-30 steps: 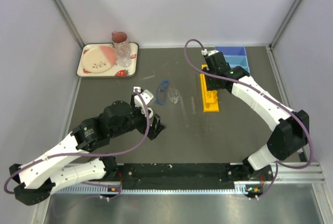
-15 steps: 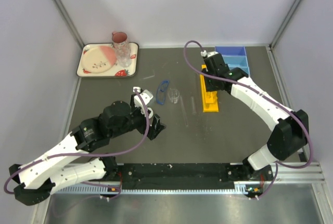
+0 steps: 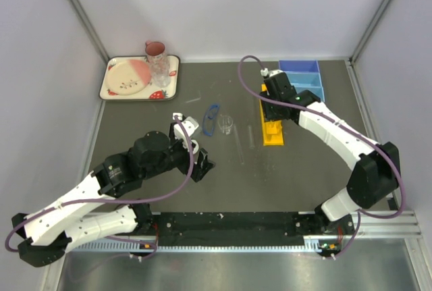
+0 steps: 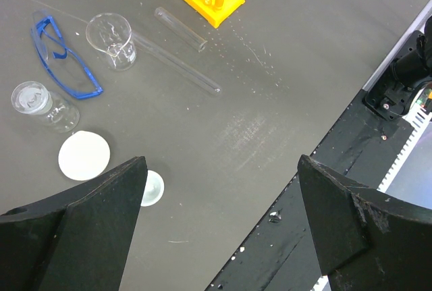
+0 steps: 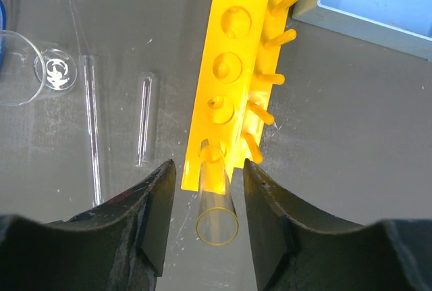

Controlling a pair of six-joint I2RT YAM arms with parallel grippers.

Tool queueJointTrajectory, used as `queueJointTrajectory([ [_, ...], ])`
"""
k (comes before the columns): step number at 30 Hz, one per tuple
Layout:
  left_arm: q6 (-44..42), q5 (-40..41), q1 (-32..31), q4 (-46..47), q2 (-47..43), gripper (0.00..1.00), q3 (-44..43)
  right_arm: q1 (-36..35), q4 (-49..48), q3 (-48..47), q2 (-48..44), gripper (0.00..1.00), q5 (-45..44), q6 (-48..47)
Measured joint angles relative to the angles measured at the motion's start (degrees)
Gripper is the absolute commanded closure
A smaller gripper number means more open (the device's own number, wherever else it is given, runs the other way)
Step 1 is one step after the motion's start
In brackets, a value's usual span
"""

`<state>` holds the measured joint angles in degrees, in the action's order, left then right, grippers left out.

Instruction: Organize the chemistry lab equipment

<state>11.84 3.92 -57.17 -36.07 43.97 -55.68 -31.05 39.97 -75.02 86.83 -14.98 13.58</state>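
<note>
The near end of the glass rod is to the right of my left gripper in the top view. My left gripper moves to its right in the top view next, crossing over, then will turn to the rod's slant and go down.
The yellow holed tube rack [image 5: 233, 68] lies lengthwise under my right gripper [image 5: 210, 218]. A clear glass tube [image 5: 217, 203] stands in the rack's nearest hole, between the jaws, which are open with a gap on each side of it. Left of the rack lie a short tube [image 5: 144, 119] and a thin glass rod [image 5: 92, 122]. My left gripper [image 4: 221, 190] hangs wide open and empty over the table's near part. Beyond it are the small clear beaker [image 4: 111, 38], the blue-rimmed goggles [image 4: 61, 58] and a small white round dish [image 4: 84, 156]. The blue divided tray [image 3: 304, 78] sits at the back right.
A cream strawberry-patterned tray [image 3: 138, 78] at the back left carries a plate, a pink mug [image 3: 156, 50] and a clear tumbler [image 3: 160, 71]. A small clear dish [image 4: 150, 188] and a small glass jar [image 4: 37, 102] lie near the left gripper. The black front rail [image 3: 229, 222] borders the table.
My right gripper's jaws have spread apart from the tube, which now stands in the rack's hole. The left arm has not moved.
</note>
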Motion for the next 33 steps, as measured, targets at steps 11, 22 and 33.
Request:
queueJointTrajectory([
  [11, -0.04, -0.02, 0.00, 0.04, 0.79, 0.01, 0.00, -1.42, 1.79, -0.61, -4.85, 0.37, -1.38, -0.04],
  [22, 3.96, 0.31, 0.00, 4.79, 18.23, 0.05, 2.12, -3.37, 8.61, -3.15, -20.55, 0.36, -1.97, 0.15],
  [33, 22.38, 6.84, 0.00, 2.12, 44.68, 0.08, -13.00, -3.78, 11.15, 2.45, -29.75, 0.35, -0.24, 1.16],
])
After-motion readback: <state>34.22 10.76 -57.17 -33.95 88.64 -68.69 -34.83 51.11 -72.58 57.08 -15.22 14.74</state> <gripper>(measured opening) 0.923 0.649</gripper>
